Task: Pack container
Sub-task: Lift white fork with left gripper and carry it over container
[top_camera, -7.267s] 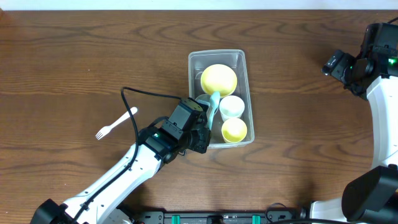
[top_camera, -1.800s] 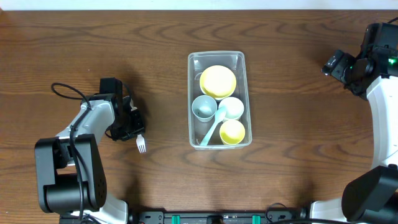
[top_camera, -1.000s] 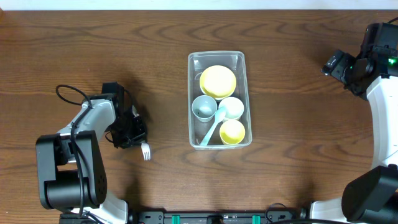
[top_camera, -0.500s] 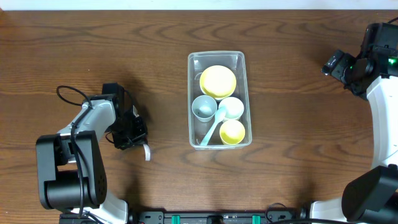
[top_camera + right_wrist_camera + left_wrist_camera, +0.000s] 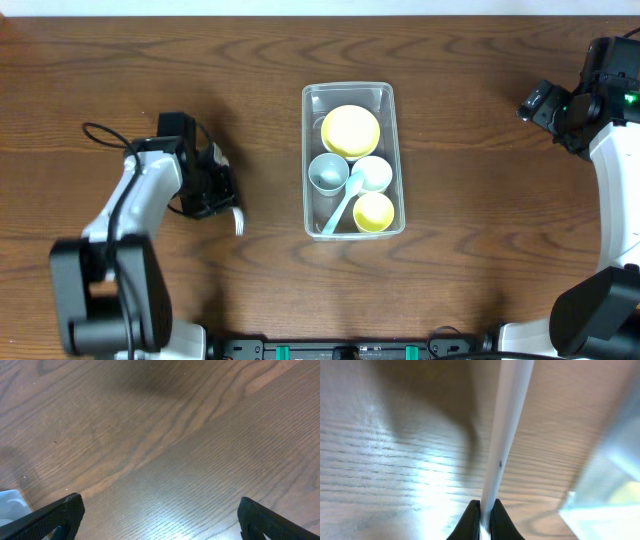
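Note:
The left gripper should first raise the white plastic fork to get over the container, beside the grey-blue cup and spoon handle.
The clear container (image 5: 312,100) sits mid-table and holds a yellow bowl (image 5: 350,129), a grey-blue cup (image 5: 327,172), a white cup (image 5: 375,174), a yellow cup (image 5: 376,211) and a light-blue spoon (image 5: 340,208). My left gripper (image 5: 222,205) is left of the container, shut on a white plastic fork (image 5: 238,222) whose tines stick out below it. In the left wrist view the fork handle (image 5: 506,435) runs up from the pinched jaws (image 5: 484,510), with the container's corner (image 5: 607,485) at right. My right gripper (image 5: 540,103) is open and empty at the far right.
The left arm's black cable (image 5: 105,135) loops beside it. The right wrist view shows only bare wooden table (image 5: 165,450) with a corner of the container (image 5: 10,502) at lower left.
My left gripper has taken the fork off the table, turned it, and moved left and down, away from the container. The right arm has not moved.

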